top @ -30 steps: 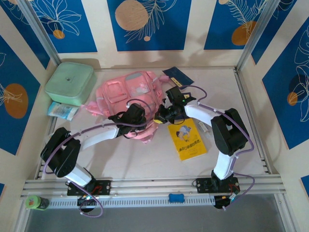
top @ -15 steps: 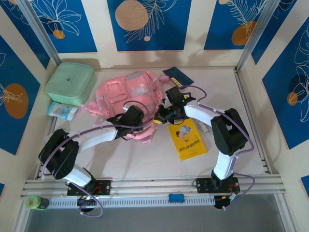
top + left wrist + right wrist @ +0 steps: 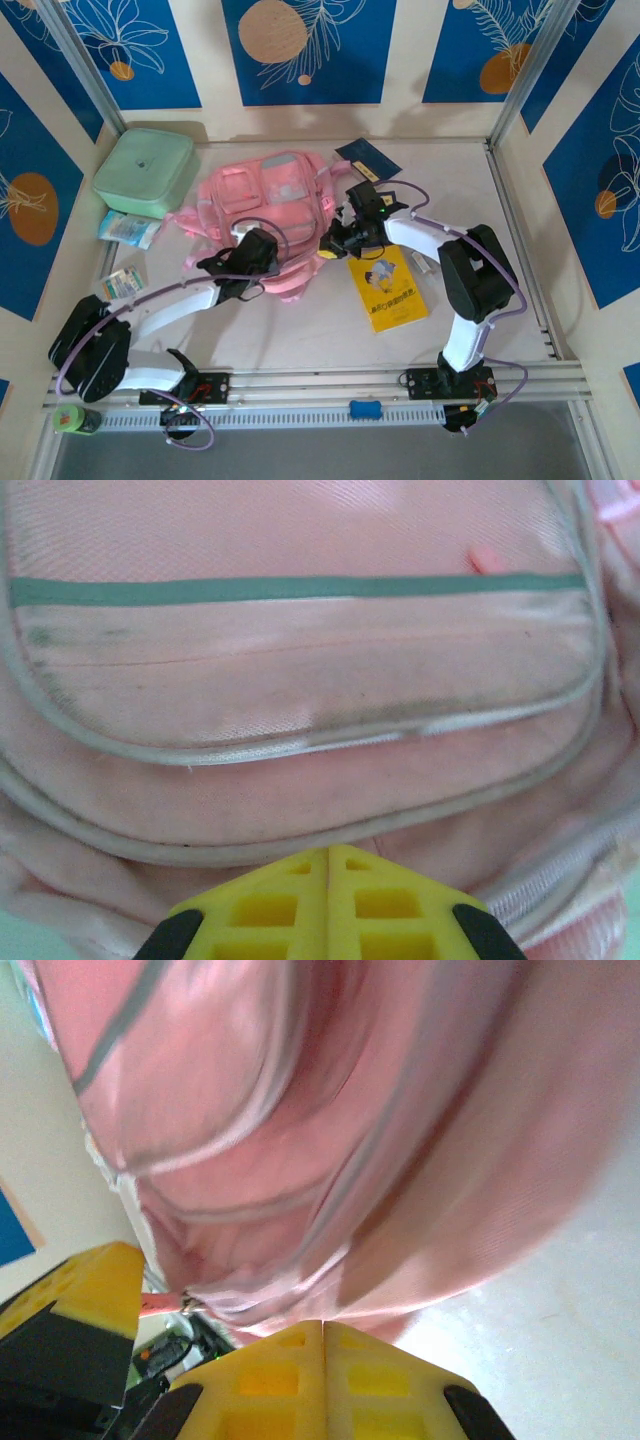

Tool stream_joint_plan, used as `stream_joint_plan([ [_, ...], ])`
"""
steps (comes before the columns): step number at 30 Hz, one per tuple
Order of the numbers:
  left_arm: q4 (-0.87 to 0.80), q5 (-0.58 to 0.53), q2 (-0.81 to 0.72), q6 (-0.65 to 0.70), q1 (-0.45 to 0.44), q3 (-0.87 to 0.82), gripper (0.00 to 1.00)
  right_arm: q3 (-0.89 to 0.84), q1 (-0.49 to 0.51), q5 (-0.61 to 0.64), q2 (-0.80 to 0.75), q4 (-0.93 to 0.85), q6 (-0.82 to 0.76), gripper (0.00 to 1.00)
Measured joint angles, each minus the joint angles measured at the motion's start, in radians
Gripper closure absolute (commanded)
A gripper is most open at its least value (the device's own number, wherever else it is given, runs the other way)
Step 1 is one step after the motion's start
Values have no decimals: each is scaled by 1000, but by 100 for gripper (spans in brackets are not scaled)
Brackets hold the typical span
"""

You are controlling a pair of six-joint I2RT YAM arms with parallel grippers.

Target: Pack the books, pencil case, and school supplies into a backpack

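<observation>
My left gripper pulls along the backpack's near edge away from my right gripper next, then opens at the end of that pull to let go, since the clasped tab belongs to the zipper.
The pink backpack [image 3: 262, 200] lies at the back middle of the table. My left gripper [image 3: 272, 268] is at its near edge, fingers together [image 3: 328, 852] against the pink fabric under the clear pocket. In the right wrist view a pink zipper tab [image 3: 152, 1306] runs from a metal ring into the left gripper's yellow finger [image 3: 95, 1280]. My right gripper [image 3: 328, 250] is shut at the backpack's right near corner, with fabric rising from its tips [image 3: 322, 1325]. A yellow book [image 3: 388, 287] lies flat to the right. A navy book [image 3: 366, 158] lies to the right of the backpack's back end.
A mint-green box [image 3: 145, 170] stands at the back left with a pale packet [image 3: 130, 229] in front of it. A small packet [image 3: 122, 283] lies near the left arm. A green bottle [image 3: 75, 418] and a blue piece [image 3: 365, 409] sit on the front rail.
The left gripper closed and drew back toward the near left, its elbow folding down. The backpack's near edge shifted left with it. A small packet came into view. The right arm barely moved.
</observation>
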Motion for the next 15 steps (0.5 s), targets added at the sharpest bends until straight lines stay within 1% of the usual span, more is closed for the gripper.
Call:
stream_joint_plan([
  [5, -86, -33, -69, -13, 60, -63, 100, -13, -74, 19, -15, 8, 0, 100],
  [8, -98, -26, -117, -27, 68, -92, 100, -13, -69, 25, -17, 10, 0, 100],
  [9, -98, -20, -135, -36, 69, -102, 100, -13, -58, 29, -18, 11, 0, 93],
  [11, -98, -10, -166, -61, 69, -115, 100, -18, -22, 34, -24, 18, 15, 74],
  [13, -99, -5, -185, -88, 68, -121, 100, -33, 34, 35, -35, 35, 46, 54],
  [15, -101, -6, -193, -108, 64, -122, 100, -40, 93, 44, -38, 43, 85, 38],
])
